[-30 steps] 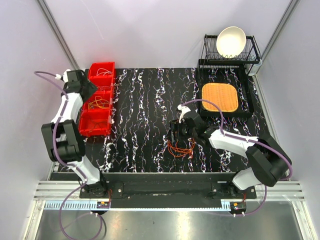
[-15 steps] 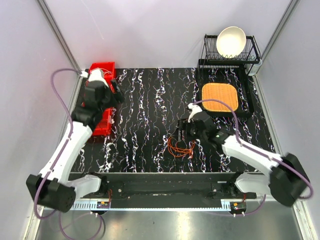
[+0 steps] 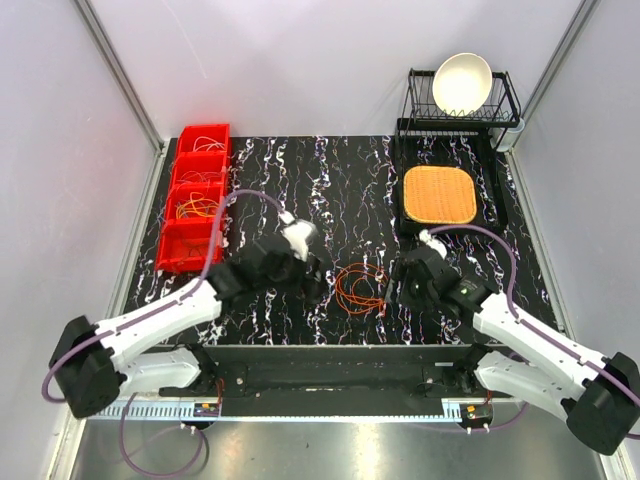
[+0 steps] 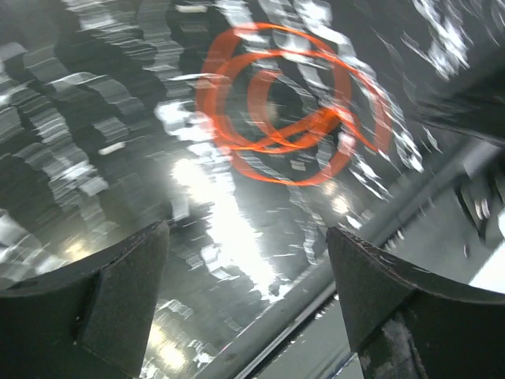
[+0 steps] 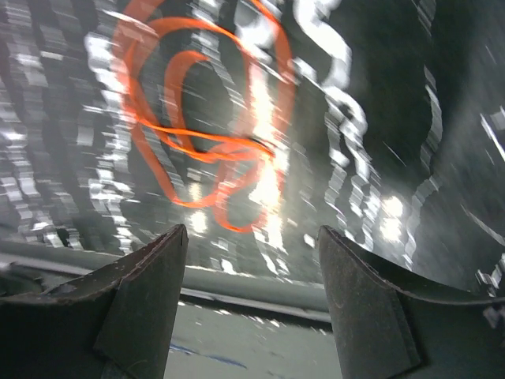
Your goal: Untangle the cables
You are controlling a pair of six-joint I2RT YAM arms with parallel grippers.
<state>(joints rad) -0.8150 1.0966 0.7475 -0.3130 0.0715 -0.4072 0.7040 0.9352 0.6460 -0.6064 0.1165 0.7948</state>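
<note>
The part of the near cable loop beside the crossing has bare table on either side of it. My left gripper should next go down and to the right in the top view onto that part.
The cables (image 3: 362, 289) lie as a tangle of loose orange loops on the black marbled table, near its front edge. My left gripper (image 3: 312, 277) is just left of the tangle and my right gripper (image 3: 399, 291) just right of it, neither touching it. In the left wrist view the orange cables (image 4: 284, 118) lie ahead of the open left gripper (image 4: 248, 264), with nothing between its fingers (image 4: 118, 296). In the right wrist view the cables (image 5: 205, 134) lie ahead and left of the open right gripper (image 5: 252, 264), whose fingers (image 5: 371, 304) are empty. Both wrist views are motion-blurred.
A row of red bins (image 3: 195, 200) at the left table edge holds more thin wires. A black tray with an orange mat (image 3: 440, 195) sits at the back right, and behind it a dish rack with a white bowl (image 3: 462, 82). The table's front edge (image 5: 260, 276) is close.
My left arm has swung from the red bins to the tangle's left side, its jaws wider. My right gripper has pulled back off the tangle to its right.
</note>
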